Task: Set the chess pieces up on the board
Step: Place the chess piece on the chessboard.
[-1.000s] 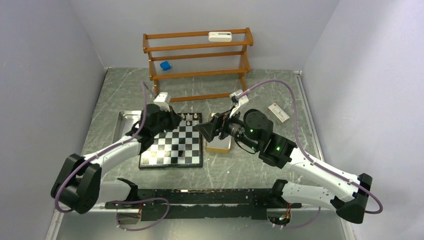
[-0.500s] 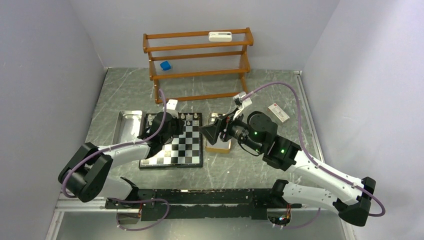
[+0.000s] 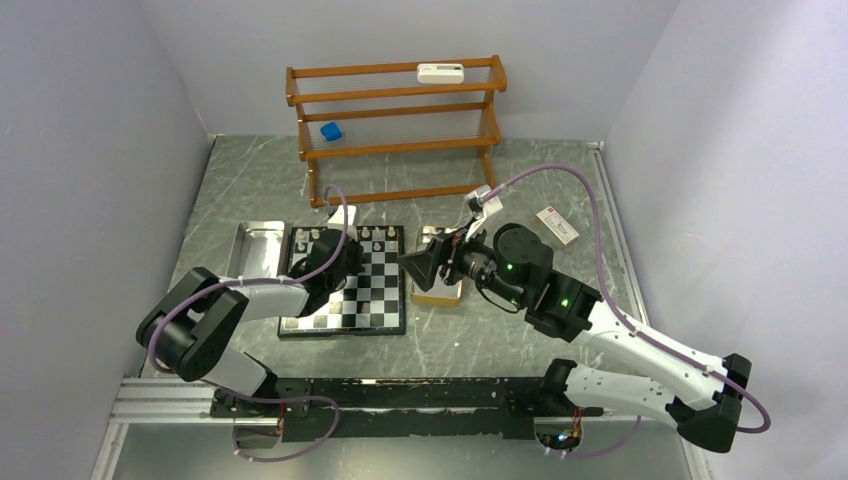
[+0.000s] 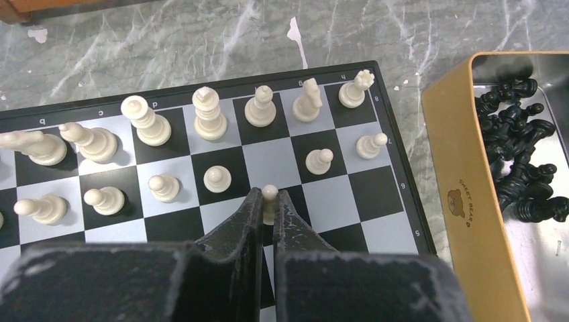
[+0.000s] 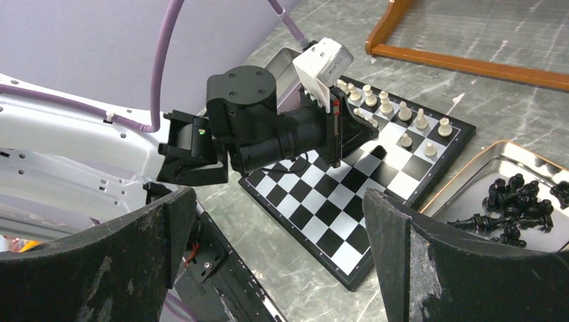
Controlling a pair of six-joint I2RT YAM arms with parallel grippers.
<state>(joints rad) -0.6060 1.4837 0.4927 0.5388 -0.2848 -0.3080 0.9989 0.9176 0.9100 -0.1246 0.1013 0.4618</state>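
Note:
My left gripper holds its cream pawn and should next move outward and down onto the light square between the standing pawns and release the pawn, because that square in their row is empty.
The board [image 3: 375, 300] lies left of centre; it also shows in the left wrist view [image 4: 396, 231] and the right wrist view [image 5: 335, 208]. Cream chess pieces [image 4: 209, 115] stand in two rows along its far side. My left gripper [image 4: 268, 198] is shut on a cream pawn [image 4: 270, 193], low over a dark square just in front of the pawn row; from above the left gripper [image 3: 340, 262] sits over the board's far half. My right gripper [image 5: 278, 198] is wide open and empty, and hovers [image 3: 420, 268] by the gold-rimmed tin [image 3: 438, 296] of black pieces [image 4: 520, 168].
A wooden rack [image 3: 395, 120] at the back holds a blue block [image 3: 331, 131] and a white device [image 3: 440, 72]. A steel tray [image 3: 250, 250] lies left of the board. A small white box [image 3: 557, 226] lies at the right. A black rail [image 3: 400, 395] runs along the near edge.
My left arm has brought its gripper down over the board's far half. My right arm has shifted only slightly, still open over the tin.

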